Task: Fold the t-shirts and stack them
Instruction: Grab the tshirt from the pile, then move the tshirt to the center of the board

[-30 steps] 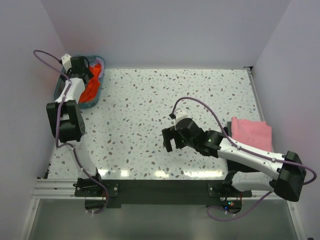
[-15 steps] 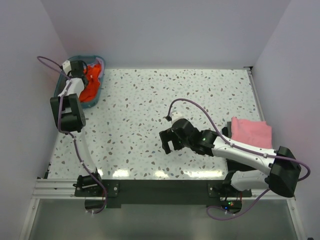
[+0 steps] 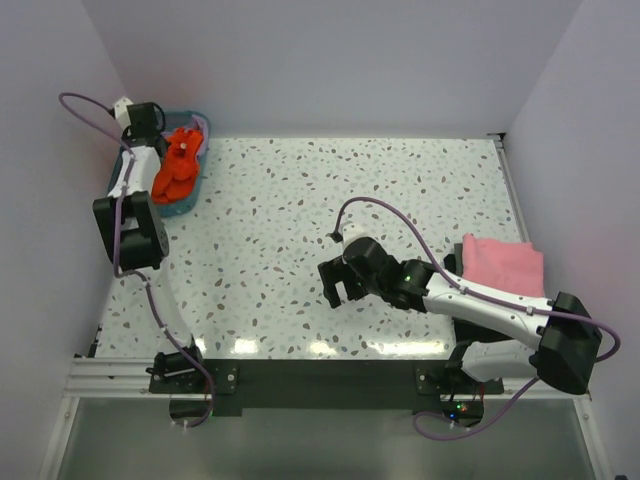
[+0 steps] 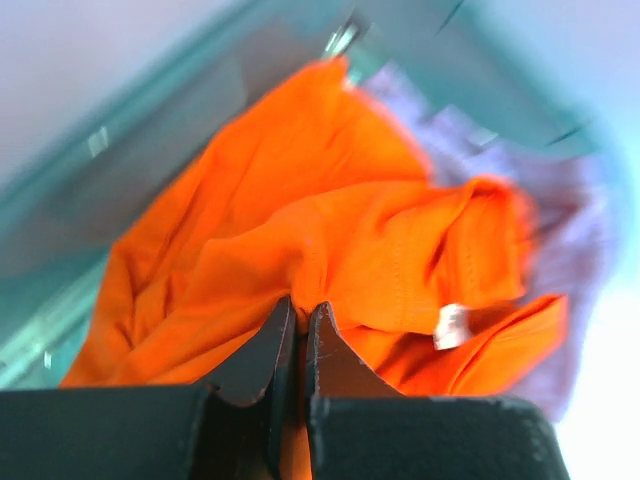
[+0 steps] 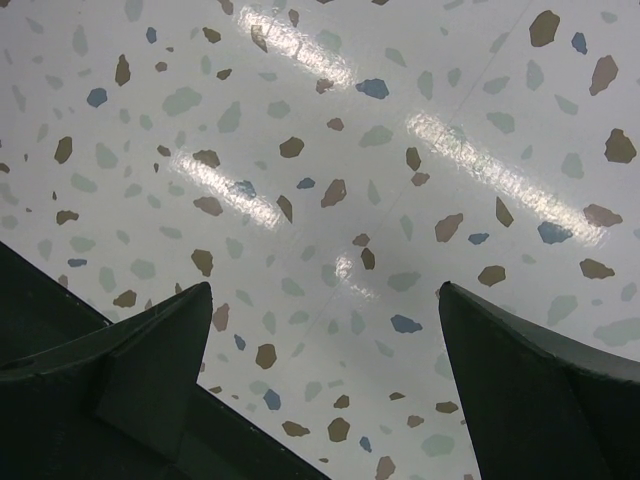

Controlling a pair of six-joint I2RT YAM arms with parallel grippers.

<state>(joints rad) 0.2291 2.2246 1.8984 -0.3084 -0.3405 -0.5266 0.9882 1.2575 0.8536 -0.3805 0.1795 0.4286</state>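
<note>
The left gripper lifts high out of the basket and swings toward the table's middle (image 3: 291, 238) next, since the tabletop beside the teal basket lies bare.
The orange-red t-shirt (image 3: 177, 165) hangs bunched over the teal basket (image 3: 187, 207) at the far left corner. My left gripper (image 3: 172, 135) is shut on a fold of it; in the left wrist view the jaws (image 4: 300, 305) pinch the orange cloth (image 4: 400, 250). A pale lavender t-shirt (image 4: 575, 240) lies under it in the basket (image 4: 120, 180). A folded light pink t-shirt (image 3: 503, 265) lies at the table's right edge. My right gripper (image 3: 337, 290) hovers over the middle of the table, open and empty, with bare speckled tabletop (image 5: 322, 287) between its fingers.
The white speckled table (image 3: 300, 200) is walled in at the back and on both sides. The right arm's links (image 3: 480, 305) stretch across the near right part, in front of the pink shirt. The left arm's elbow (image 3: 128, 230) stands by the left wall.
My left gripper has shut on the orange-red t-shirt, which still lies bunched in the basket. The right gripper shifted slightly left, then held still.
</note>
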